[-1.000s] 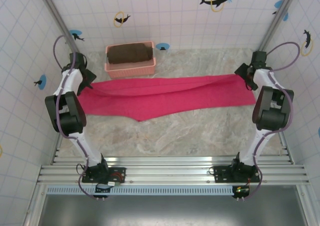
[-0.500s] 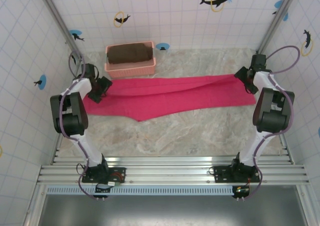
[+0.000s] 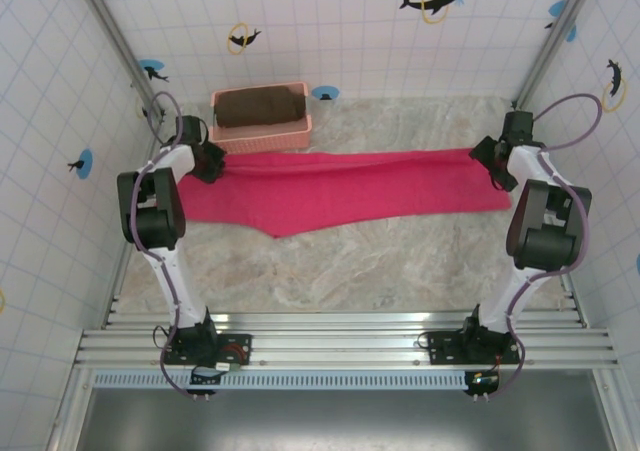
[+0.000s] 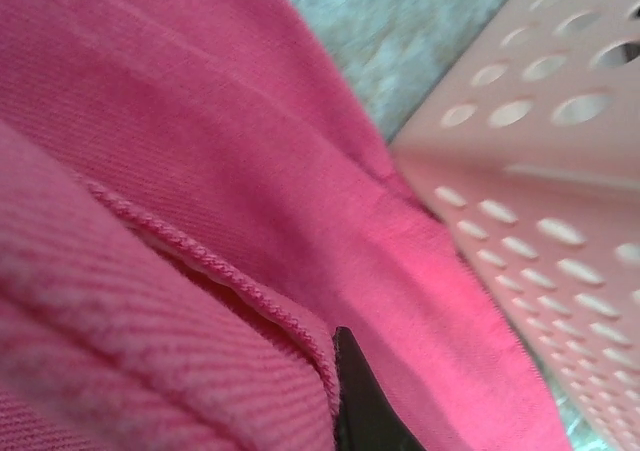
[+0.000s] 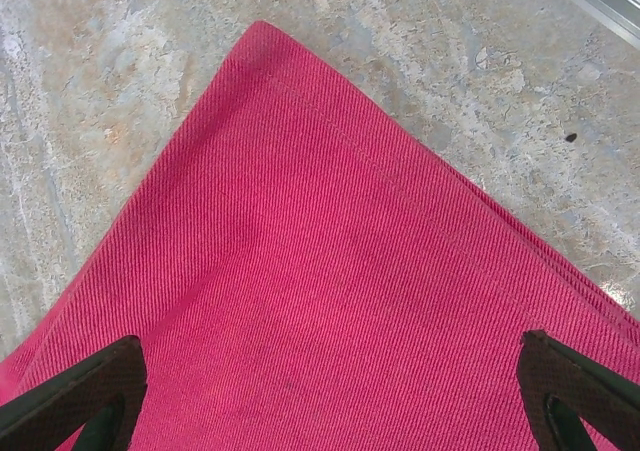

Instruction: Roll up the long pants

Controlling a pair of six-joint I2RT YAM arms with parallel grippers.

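Note:
My right gripper will move down and over onto the pants' end hem (image 5: 598,309), which is below it toward the side, because the hem runs outside the gripper's fingers.
The long pants (image 3: 340,186) lie flat across the table as a wide magenta band. My left gripper (image 3: 207,161) is at their far left corner, right beside the pink basket (image 3: 258,134), and is shut on the pants. In the left wrist view a hemmed fold of the pants (image 4: 200,171) wraps over one black fingertip (image 4: 365,406). My right gripper (image 3: 492,161) hovers over the pants' far right corner (image 5: 330,221). It is open, with its fingers (image 5: 70,401) spread wide either side of the cloth.
The pink basket (image 4: 550,191) holds a dark brown folded cloth (image 3: 260,106) and stands against the back wall, touching the pants' far edge. Tiled walls close in on both sides. Bare marbled table (image 3: 380,266) lies in front of the pants.
My left arm swung in toward the basket, came down onto the pants' left corner and shut on it. The pants' left end has pulled in slightly. The right arm barely moved.

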